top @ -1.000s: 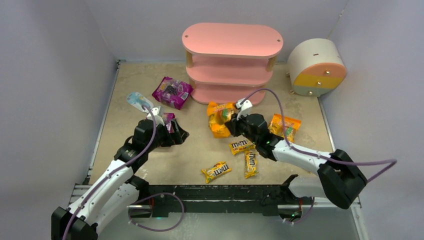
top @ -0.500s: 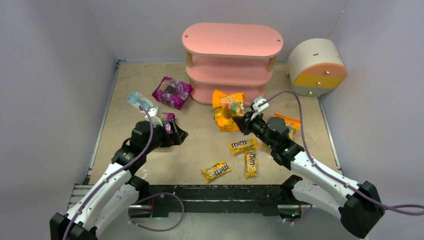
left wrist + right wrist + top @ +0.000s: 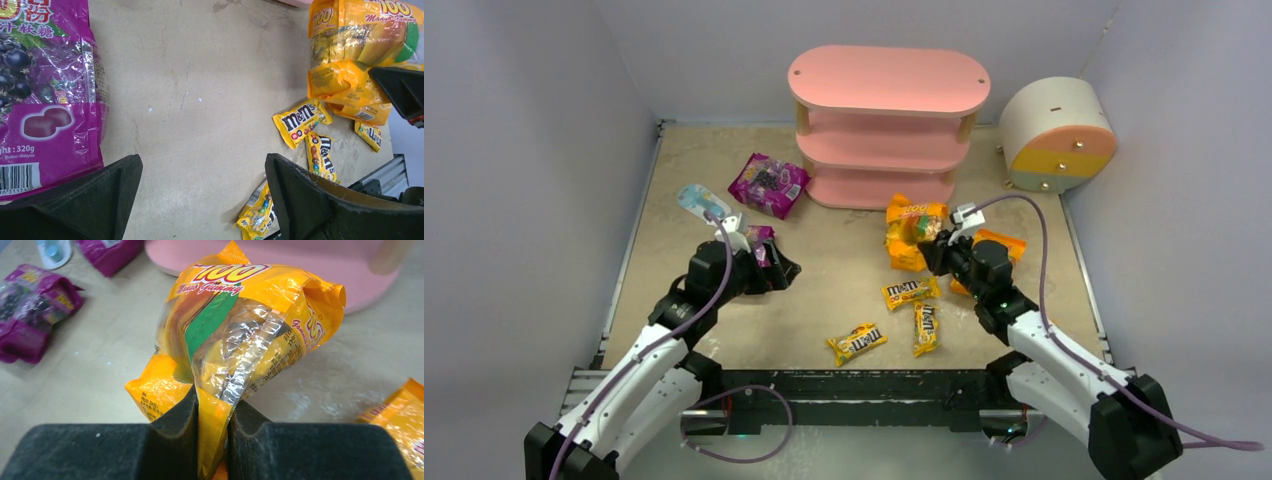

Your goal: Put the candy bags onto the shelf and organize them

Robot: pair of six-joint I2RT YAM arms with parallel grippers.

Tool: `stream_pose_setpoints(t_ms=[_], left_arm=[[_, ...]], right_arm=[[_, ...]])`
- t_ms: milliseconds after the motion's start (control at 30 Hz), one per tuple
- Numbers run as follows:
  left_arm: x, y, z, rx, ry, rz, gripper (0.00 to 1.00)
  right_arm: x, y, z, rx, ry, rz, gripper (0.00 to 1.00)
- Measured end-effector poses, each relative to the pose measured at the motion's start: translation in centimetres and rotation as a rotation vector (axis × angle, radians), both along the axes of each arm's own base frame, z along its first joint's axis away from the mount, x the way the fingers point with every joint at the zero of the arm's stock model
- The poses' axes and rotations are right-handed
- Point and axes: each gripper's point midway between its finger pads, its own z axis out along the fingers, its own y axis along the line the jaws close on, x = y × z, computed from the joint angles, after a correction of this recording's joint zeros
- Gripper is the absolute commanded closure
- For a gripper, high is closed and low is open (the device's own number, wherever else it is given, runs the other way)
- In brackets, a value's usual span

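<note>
The shelf's lowest board is bare, so my right gripper will next move outward, slide the orange bag onto the board's end by the drawer unit and release it.
The pink shelf stands at the back with its boards bare. My right gripper is shut on an orange candy bag, held upright off the table just before the shelf's lowest board; the pads pinch the bag's bottom edge. A second orange bag lies beside my right arm. My left gripper is open and empty, low over the table, with a magenta bag by its left finger. Another magenta bag lies left of the shelf. Four yellow M&M's packets lie at the front.
A round cream drawer unit stands at the back right. A pale blue-white packet lies at the left, behind my left gripper. Grey walls close in the table on three sides.
My right gripper has lifted the orange bag off the table and carried it right, toward the shelf's front. The left gripper has barely moved.
</note>
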Motion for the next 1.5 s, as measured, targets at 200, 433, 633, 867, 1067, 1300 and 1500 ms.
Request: stream_pose_setpoints(t_ms=[200, 433, 633, 867, 1067, 1300, 1500], left_arm=[[0.0, 0.0, -0.2, 0.004, 0.006, 0.000, 0.01], [0.0, 0.0, -0.2, 0.004, 0.006, 0.000, 0.01], [0.0, 0.0, -0.2, 0.005, 0.007, 0.001, 0.01], [0.1, 0.2, -0.4, 0.011, 0.010, 0.009, 0.01], [0.2, 0.3, -0.6, 0.019, 0.015, 0.018, 0.01], [0.2, 0.4, -1.0, 0.030, 0.031, 0.023, 0.01], [0.2, 0.4, -1.0, 0.031, 0.032, 0.024, 0.01]], right_arm=[[2.9, -3.2, -2.1, 0.061, 0.060, -0.082, 1.00], [6.1, -4.0, -3.6, 0.141, 0.109, -0.060, 1.00], [10.5, -4.6, -2.7, 0.257, 0.069, -0.030, 1.00], [14.5, -4.3, -2.2, 0.308, 0.018, 0.004, 0.98], [15.4, -4.1, -3.8, 0.331, 0.041, -0.001, 0.90], [16.7, -4.2, -4.2, 0.335, 0.046, -0.017, 0.55], [18.0, -5.2, -3.2, 0.314, 0.002, -0.077, 0.43]])
